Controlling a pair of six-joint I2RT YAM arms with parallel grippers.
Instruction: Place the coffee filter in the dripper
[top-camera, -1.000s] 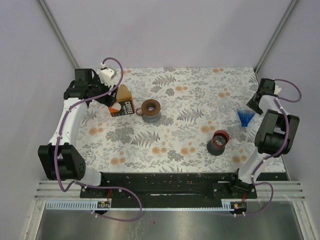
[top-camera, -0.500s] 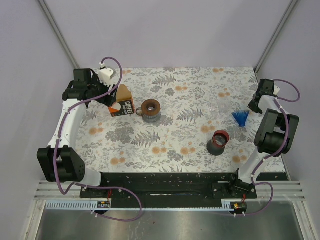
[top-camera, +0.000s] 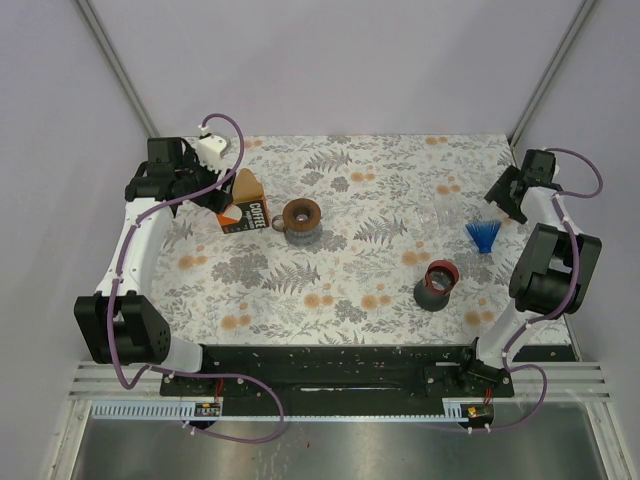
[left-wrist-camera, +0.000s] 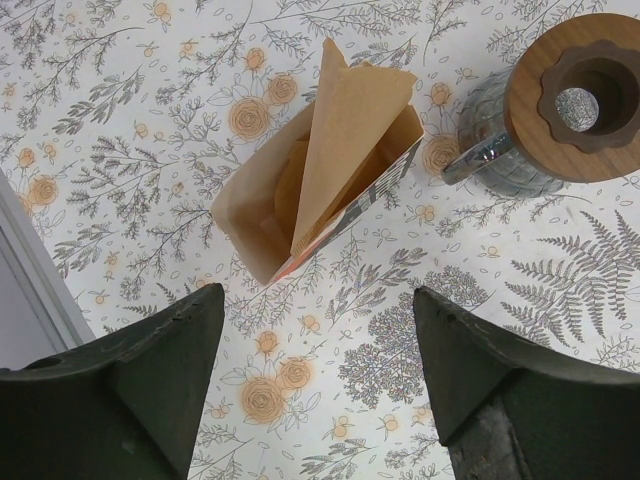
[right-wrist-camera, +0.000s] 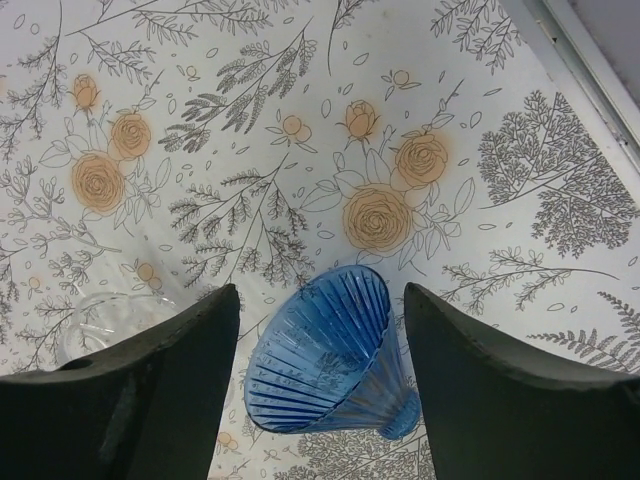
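Note:
I should move my right gripper back, down and to the left in the top view onto the dripper's wide rim (top-camera: 483, 223) (right-wrist-camera: 378, 355), because that rim is below it on that side.
The blue ribbed dripper (right-wrist-camera: 330, 365) lies on its side on the floral table, its wide mouth toward the back; it also shows in the top view (top-camera: 483, 233). My right gripper (right-wrist-camera: 320, 395) is open, its fingers either side of the dripper and above it, near the far right edge (top-camera: 505, 195). An open box of coffee filters (left-wrist-camera: 320, 190) lies at the far left (top-camera: 243, 208), with a brown paper filter (left-wrist-camera: 350, 130) sticking out. My left gripper (left-wrist-camera: 320, 400) is open and empty, just short of the box (top-camera: 212, 193).
A grey vessel with a wooden ring lid (top-camera: 301, 220) stands right of the box (left-wrist-camera: 575, 100). A dark cup with a red rim (top-camera: 437, 283) stands at the front right. A clear glass (right-wrist-camera: 100, 320) lies left of the dripper. The table's right rail (right-wrist-camera: 590, 60) is close.
My right gripper has drawn back toward the far right corner. The blue dripper has shifted slightly left on the table. The left arm has barely moved.

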